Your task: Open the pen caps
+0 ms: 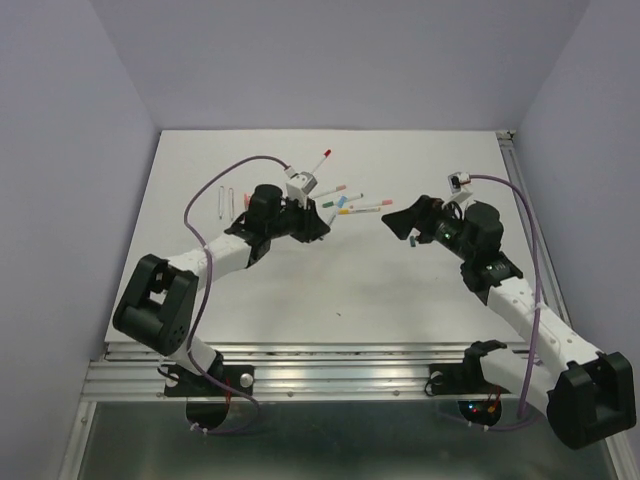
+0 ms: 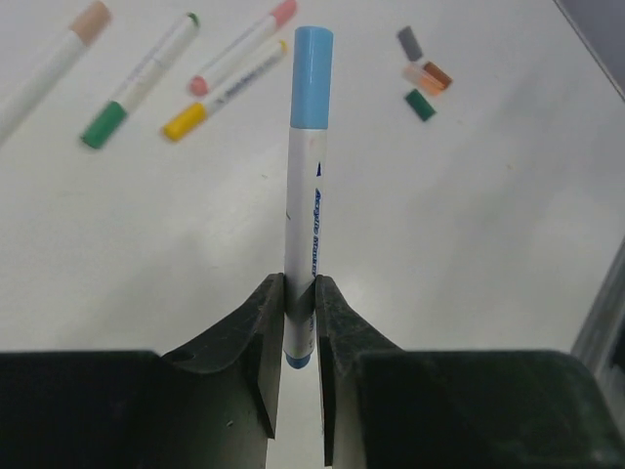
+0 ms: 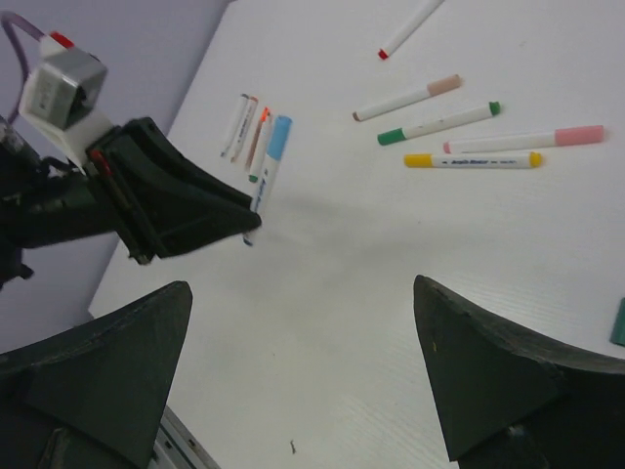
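Observation:
Next I need to move my right gripper left in the top view to straddle the blue cap (image 2: 312, 63), which lies that way, still on its pen.
My left gripper (image 2: 299, 322) is shut on a white pen (image 2: 304, 205) near its tail end. The pen's light blue cap (image 2: 312, 63) is still on and points away from the jaws. From the right wrist view the left gripper (image 3: 186, 205) holds this pen (image 3: 266, 171) above the table. My right gripper (image 3: 303, 293) is open and empty, facing the left gripper (image 1: 322, 225) with a gap between them. Loose caps lie on the table: grey (image 2: 409, 42), orange (image 2: 430, 76) and green (image 2: 421, 105).
Capped pens lie in a group: peach (image 3: 405, 98), green (image 3: 439, 122), pink (image 3: 522, 140), yellow (image 3: 474, 159). A red-tipped pen (image 3: 410, 27) lies farther back. Uncapped barrels (image 3: 239, 125) lie at the far left. A green cap (image 3: 619, 322) lies by my right finger.

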`<state>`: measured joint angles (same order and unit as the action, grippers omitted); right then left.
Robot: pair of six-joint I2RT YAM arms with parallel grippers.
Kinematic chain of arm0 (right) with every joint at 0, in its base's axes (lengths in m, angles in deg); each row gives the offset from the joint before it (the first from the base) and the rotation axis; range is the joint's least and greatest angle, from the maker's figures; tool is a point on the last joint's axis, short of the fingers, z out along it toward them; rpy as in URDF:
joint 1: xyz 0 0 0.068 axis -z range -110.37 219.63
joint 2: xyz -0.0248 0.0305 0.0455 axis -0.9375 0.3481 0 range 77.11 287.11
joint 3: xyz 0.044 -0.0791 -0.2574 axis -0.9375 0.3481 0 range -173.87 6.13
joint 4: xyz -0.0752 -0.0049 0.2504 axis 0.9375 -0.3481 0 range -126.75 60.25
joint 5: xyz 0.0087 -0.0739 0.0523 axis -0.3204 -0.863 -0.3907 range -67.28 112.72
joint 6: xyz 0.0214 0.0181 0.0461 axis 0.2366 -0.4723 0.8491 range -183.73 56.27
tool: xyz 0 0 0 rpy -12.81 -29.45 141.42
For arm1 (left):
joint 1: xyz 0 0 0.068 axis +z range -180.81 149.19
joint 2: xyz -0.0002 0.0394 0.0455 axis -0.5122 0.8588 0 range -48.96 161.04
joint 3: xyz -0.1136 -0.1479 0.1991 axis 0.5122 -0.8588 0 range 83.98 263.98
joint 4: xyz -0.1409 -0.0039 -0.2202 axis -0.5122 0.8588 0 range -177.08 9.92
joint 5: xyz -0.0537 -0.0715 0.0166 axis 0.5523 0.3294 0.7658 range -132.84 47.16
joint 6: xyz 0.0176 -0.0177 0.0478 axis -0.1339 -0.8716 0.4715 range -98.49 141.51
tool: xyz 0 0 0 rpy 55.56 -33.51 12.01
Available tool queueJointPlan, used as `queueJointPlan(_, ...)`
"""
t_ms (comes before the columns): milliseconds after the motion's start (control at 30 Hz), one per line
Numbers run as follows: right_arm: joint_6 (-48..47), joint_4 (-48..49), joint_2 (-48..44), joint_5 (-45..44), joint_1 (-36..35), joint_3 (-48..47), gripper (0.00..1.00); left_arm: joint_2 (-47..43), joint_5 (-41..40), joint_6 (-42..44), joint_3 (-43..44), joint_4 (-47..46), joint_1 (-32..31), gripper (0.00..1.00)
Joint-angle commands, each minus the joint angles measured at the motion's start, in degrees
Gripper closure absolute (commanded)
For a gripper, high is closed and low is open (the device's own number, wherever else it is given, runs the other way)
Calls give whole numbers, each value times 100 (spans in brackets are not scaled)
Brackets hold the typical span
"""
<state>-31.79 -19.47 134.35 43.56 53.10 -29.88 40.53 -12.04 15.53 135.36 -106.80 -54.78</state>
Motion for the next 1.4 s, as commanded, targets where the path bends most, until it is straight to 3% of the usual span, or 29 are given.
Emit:
queueJointPlan(0,611,1125,-125,421,-121,182,0,-747,-180,-1704,-688,-1533,-931,100)
queueJointPlan(133,664,942,-46,-123,-481,164,0,-1214,-979,-2099,-1347,-2024,-1618,100)
queueJointPlan(233,664,765,139,-334,-728,68,0,-1382,-954,-2609,-1762,-2711,-1839,100)
queueJointPlan(500,787,1037,323,-704,-1352,68,7,-1575,-1463,-2839,-1991,-2879,-2305,100)
queueJointPlan(700,980,1099,288,-941,-1388,173,34,-1575,-1692,-2839,-1938,-2914,-2525,100)
queueJointPlan(967,1016,1064,288,-1073,-1388,129,38,-1584,-1613,-2795,-1929,-2923,-2648,100)
queueJointPlan(1300,1025,932,262,-1214,-1388,77,65,-1619,-1613,-2769,-1947,-2923,-2701,100)
queueJointPlan(1367,981,888,288,-1205,-1388,59,74,-1619,-1569,-2760,-1947,-2932,-2701,100)
